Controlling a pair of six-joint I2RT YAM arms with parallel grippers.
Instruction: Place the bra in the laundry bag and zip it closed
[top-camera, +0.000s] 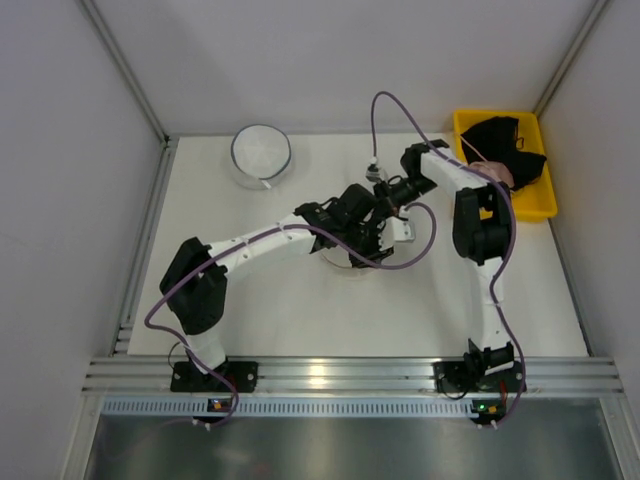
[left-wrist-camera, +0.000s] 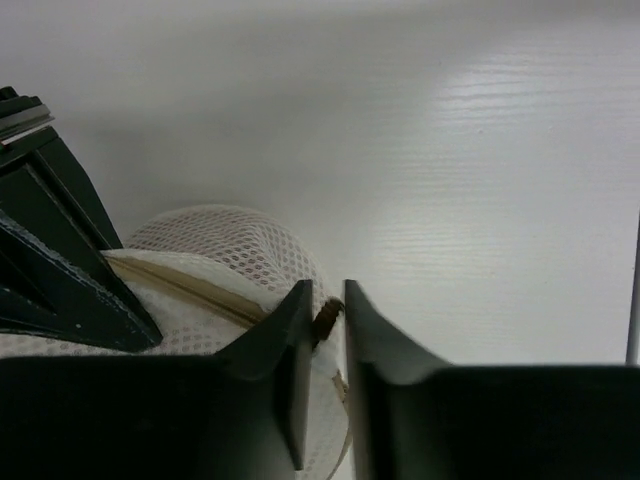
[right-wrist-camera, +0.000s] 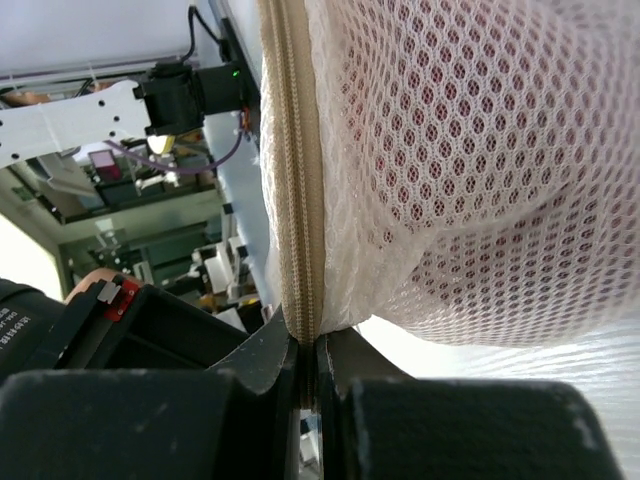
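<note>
I need to move my right gripper outward, onto the clear tabletop toward the round mesh bag, and release the rim, as the beige zipper's teeth are joined.
The laundry bag (top-camera: 345, 262) lies at the table's middle, mostly hidden under both grippers. In the right wrist view its white mesh (right-wrist-camera: 480, 150) bulges, and the red bra (right-wrist-camera: 470, 210) shows dimly through it. My right gripper (right-wrist-camera: 308, 345) is shut on the bag's beige zipper tape (right-wrist-camera: 295, 150); in the top view it (top-camera: 385, 215) comes in from the right. My left gripper (left-wrist-camera: 328, 300) is nearly closed on the small brown zipper pull (left-wrist-camera: 327, 318) at the bag's rim (left-wrist-camera: 220, 240); in the top view it (top-camera: 362, 238) comes in from the left.
A round mesh bag with a dark rim (top-camera: 262, 152) stands at the back left. A yellow bin (top-camera: 540, 205) at the back right holds a black garment (top-camera: 505, 140) and a pale pink bra (top-camera: 497, 174). Grey walls close in the table.
</note>
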